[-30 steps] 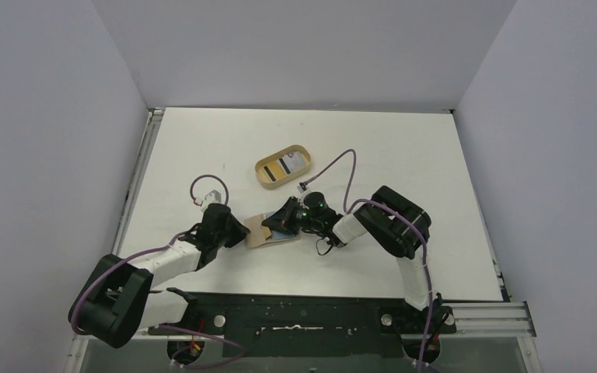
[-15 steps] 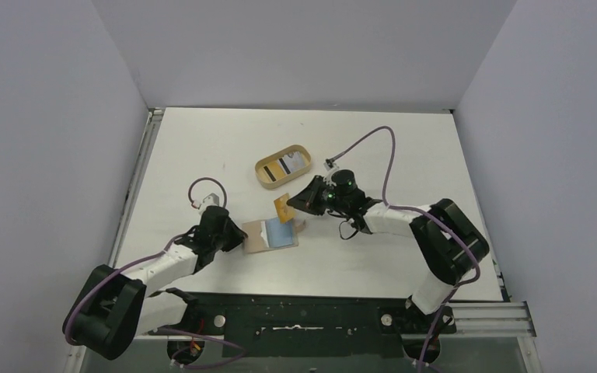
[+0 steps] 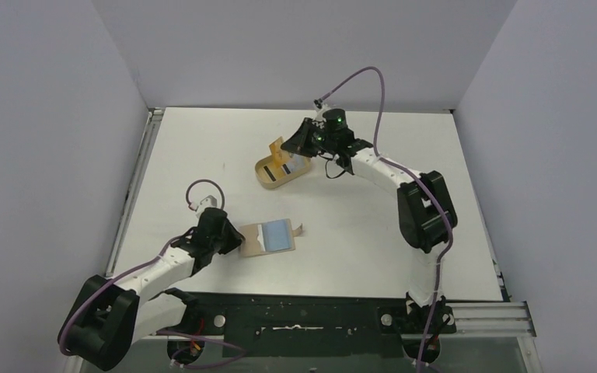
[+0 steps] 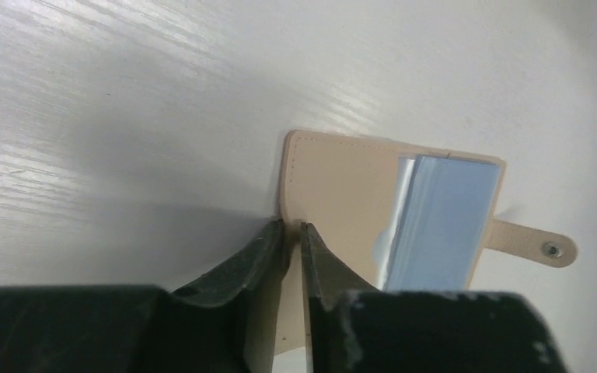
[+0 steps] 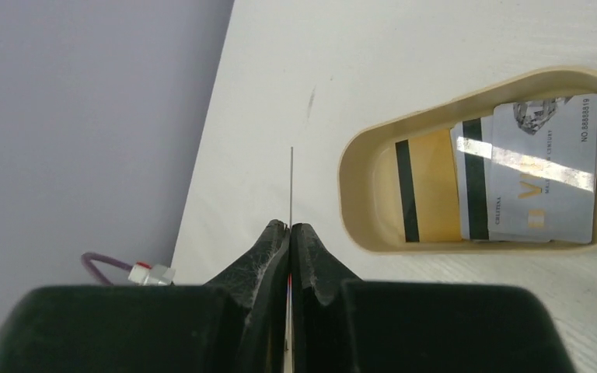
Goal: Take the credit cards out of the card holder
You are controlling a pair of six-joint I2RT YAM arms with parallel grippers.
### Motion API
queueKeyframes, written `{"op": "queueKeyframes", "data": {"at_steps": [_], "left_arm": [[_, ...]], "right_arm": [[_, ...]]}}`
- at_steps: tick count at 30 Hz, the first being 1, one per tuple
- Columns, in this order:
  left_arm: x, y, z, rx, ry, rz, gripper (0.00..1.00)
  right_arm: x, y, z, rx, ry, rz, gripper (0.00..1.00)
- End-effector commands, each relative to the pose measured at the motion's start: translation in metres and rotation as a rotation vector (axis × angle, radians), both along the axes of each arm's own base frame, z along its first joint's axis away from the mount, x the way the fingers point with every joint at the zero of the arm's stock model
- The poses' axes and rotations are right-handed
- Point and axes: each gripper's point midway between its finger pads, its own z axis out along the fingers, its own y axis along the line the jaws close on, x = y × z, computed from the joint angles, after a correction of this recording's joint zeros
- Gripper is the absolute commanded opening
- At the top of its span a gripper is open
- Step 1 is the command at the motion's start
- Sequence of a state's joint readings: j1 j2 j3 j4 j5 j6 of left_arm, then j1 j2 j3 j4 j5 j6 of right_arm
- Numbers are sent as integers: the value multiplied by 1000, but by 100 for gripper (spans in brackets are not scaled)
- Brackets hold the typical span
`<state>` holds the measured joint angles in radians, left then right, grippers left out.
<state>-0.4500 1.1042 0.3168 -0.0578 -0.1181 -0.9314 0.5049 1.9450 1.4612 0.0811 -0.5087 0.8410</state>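
The yellow card needs to go down into the oval beige plastic tray, so my right gripper should swing toward the tray next, lower the card into its hollow (image 3: 278, 167) (image 5: 375, 186) beside the other cards in the tray, then release it.
The tan card holder (image 3: 268, 237) lies open on the table, its light blue inside (image 4: 443, 217) facing up and its snap tab (image 4: 540, 247) pointing right. My left gripper (image 3: 237, 237) pinches the holder's left edge, jaws nearly together (image 4: 293, 225) with tan leather between them. At the back, my right gripper (image 3: 294, 144) is shut on a yellow credit card (image 3: 277, 149), a thin edge-on line (image 5: 291, 186) in the right wrist view, just left of the oval beige plastic tray (image 3: 264, 177). In the tray (image 5: 357, 194) lie a yellow card (image 5: 431, 186) and two whitish cards (image 5: 544, 179).
Grey walls close in the table on the left, back and right. A metal rail (image 3: 136, 186) runs along the table's left edge. Purple cables loop above both arms, and a cable plug (image 5: 149, 273) shows beside my right fingers.
My right gripper pulled a yellow card out of the holder and carried it back to the tray's left end. The holder now lies flat and open; the left arm barely moved.
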Motion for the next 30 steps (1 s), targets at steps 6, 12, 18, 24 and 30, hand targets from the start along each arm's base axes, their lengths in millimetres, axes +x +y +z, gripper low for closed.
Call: {"op": "queueKeyframes", "data": {"at_steps": [6, 12, 18, 24, 30], "left_arm": [[15, 1, 28, 15, -65, -15, 62], [24, 3, 52, 6, -112, -25, 76], [33, 8, 89, -11, -203, -58, 81], [37, 16, 116, 3, -246, -84, 96], [40, 21, 132, -15, -275, -95, 97]], "right_arm": [[27, 21, -39, -92, 33, 64, 0], [33, 34, -52, -126, 38, 100, 0], [37, 42, -63, -158, 44, 121, 0], [36, 46, -75, -178, 57, 134, 0], [34, 48, -84, -196, 65, 140, 0]]}}
